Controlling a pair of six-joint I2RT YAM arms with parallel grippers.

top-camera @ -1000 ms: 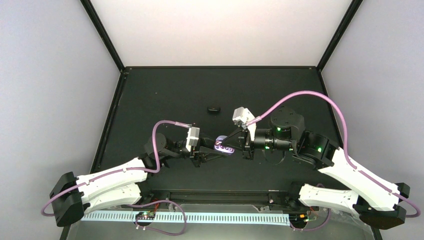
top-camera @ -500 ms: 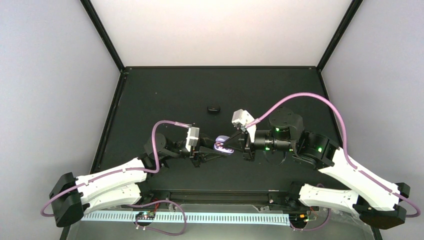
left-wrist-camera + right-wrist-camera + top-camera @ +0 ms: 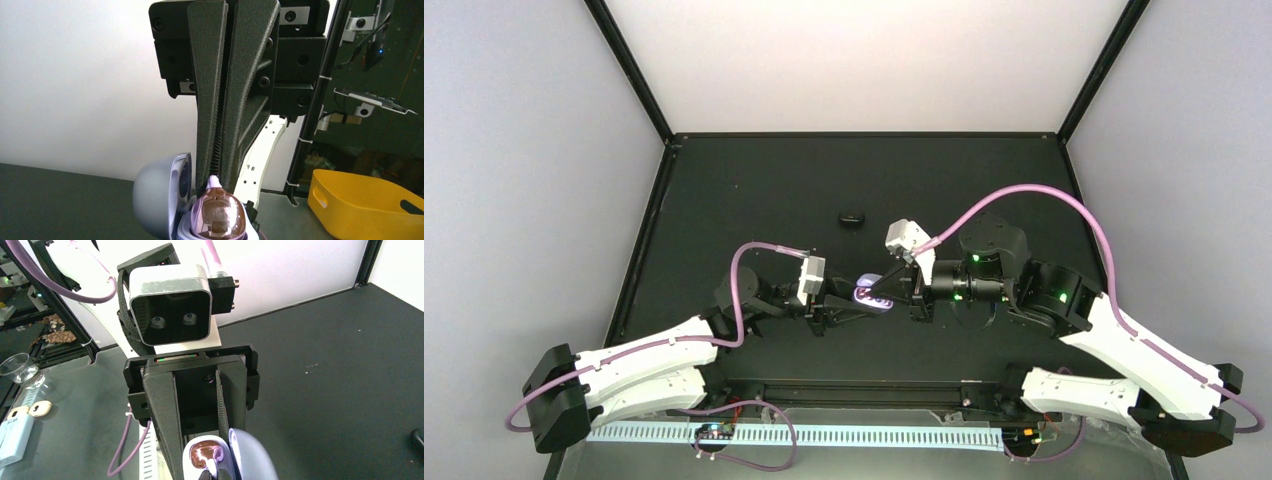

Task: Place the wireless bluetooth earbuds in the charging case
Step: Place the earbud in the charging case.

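Note:
The left gripper carries the case outward and down to the clear tabletop (image 3: 825,240) beside the black oval piece next and releases the case there.
The lavender charging case (image 3: 865,290) hangs open above the table's middle, its lid (image 3: 155,200) swung to one side. My left gripper (image 3: 852,300) is shut on its base, its dark fingers (image 3: 162,420) on either side of the case (image 3: 200,452). A glossy mauve earbud (image 3: 218,220) with a pale lavender stem sits in the base. My right gripper (image 3: 216,475) comes in from the right and is shut on that stem; in the left wrist view the right gripper (image 3: 215,177) stands directly over the earbud. A second earbud does not show.
A black oval piece (image 3: 852,218) lies on the dark table behind the grippers, apart from them, and shows again as the black oval piece (image 3: 419,437) at the frame's edge. A yellow bin (image 3: 360,200) stands beyond the table.
My right gripper has stayed in about the same place, over the open case. The left gripper and the case have hardly moved.

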